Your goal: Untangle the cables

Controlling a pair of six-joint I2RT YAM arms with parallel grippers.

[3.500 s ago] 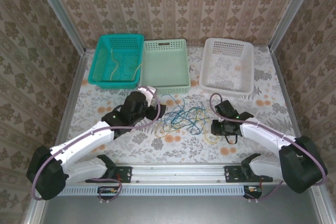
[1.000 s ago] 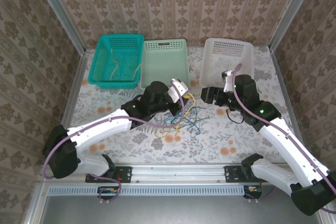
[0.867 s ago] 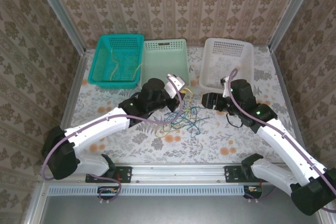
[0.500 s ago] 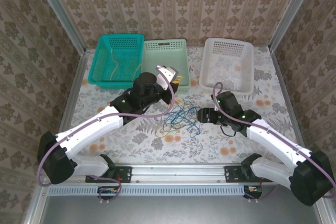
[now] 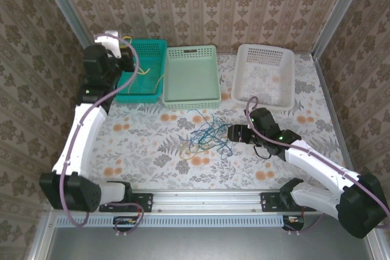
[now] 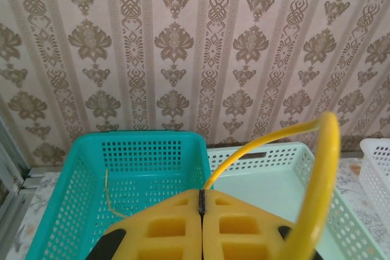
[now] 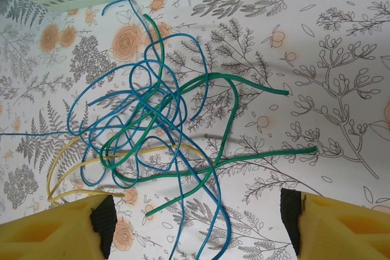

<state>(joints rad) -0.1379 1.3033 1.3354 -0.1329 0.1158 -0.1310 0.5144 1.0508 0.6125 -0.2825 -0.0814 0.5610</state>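
Next, my left gripper tips down and lowers toward the teal basket's bottom below it, then releases the yellow cable where another yellow cable rests.
A tangle of blue, green and yellow cables [image 5: 207, 136] lies on the floral table in front of the baskets. From the right wrist, the cables [image 7: 158, 120] spread just ahead of my right gripper [image 7: 198, 226], which is open with nothing between its fingers. That right gripper [image 5: 234, 132] sits low at the tangle's right side. My left gripper [image 5: 124, 43] is raised at the far left over the teal basket [image 5: 141, 42]. The left gripper [image 6: 201, 202] is shut on a yellow cable [image 6: 320, 162] that arcs up and to the right.
Three baskets stand along the back: the teal basket [image 6: 140, 150] with loose yellow cables [image 5: 131, 72] inside, a light green basket [image 5: 192, 98] and a white basket [image 5: 263, 98]. Patterned walls close in the sides and back.
My left arm has swung from the tangle up to the far left over the teal basket, carrying the yellow cable. My right gripper has risen a little and opened wider beside the tangle.
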